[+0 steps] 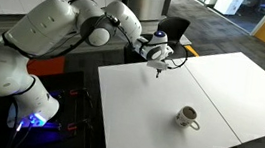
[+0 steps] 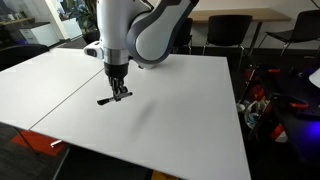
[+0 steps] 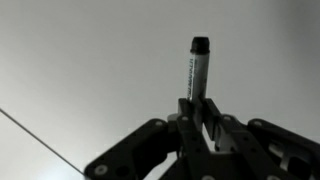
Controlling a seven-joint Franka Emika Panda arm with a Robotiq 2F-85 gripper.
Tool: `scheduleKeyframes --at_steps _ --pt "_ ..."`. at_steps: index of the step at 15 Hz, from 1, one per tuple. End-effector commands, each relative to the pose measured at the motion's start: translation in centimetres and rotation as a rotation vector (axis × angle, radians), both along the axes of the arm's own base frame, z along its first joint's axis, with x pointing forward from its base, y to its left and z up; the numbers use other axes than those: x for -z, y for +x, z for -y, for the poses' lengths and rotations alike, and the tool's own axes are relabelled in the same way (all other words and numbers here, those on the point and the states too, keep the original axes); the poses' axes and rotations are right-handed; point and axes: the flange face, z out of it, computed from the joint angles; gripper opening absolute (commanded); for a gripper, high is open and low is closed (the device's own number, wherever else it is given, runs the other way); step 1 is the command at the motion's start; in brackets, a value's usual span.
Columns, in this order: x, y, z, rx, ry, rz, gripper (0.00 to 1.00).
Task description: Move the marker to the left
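The robot's gripper needs to move down and a little farther from the mug onto the table to release the marker [image 2: 114, 97] [image 3: 197, 68], which hangs over clear white table.
The marker [image 3: 197, 68] is a thin white stick with a black cap, and it sticks out from between my gripper's fingers in the wrist view. My gripper [image 3: 197, 112] is shut on the marker's lower end. In both exterior views the gripper [image 1: 157, 67] [image 2: 117, 86] points down over the white table [image 1: 148, 116] [image 2: 170, 110]. The marker [image 2: 114, 97] shows as a short dark bar at the fingertips, close to the table top. It is held clear of the surface.
A white mug [image 1: 187, 117] stands on the table nearer the front, well apart from the gripper. A seam [image 2: 70, 95] runs across the table. Black chairs [image 1: 173, 30] stand behind the far edge. Cables and gear [image 2: 270, 105] lie on the floor beside the table.
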Motion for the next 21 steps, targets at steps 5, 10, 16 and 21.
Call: scheduleKeyframes --at_steps 5,10,16,21 --pt "1.7 -0.2 -6.7 -0.114 -0.061 -0.064 0.05" --pt "3.2 -0.5 -7.8 -0.168 -0.086 -0.081 0.05" --pt "3.9 -0.7 -8.0 -0.201 -0.093 -0.084 0.60" --pt "0.8 -2.3 -8.6 -0.164 -0.075 -0.044 0.96"
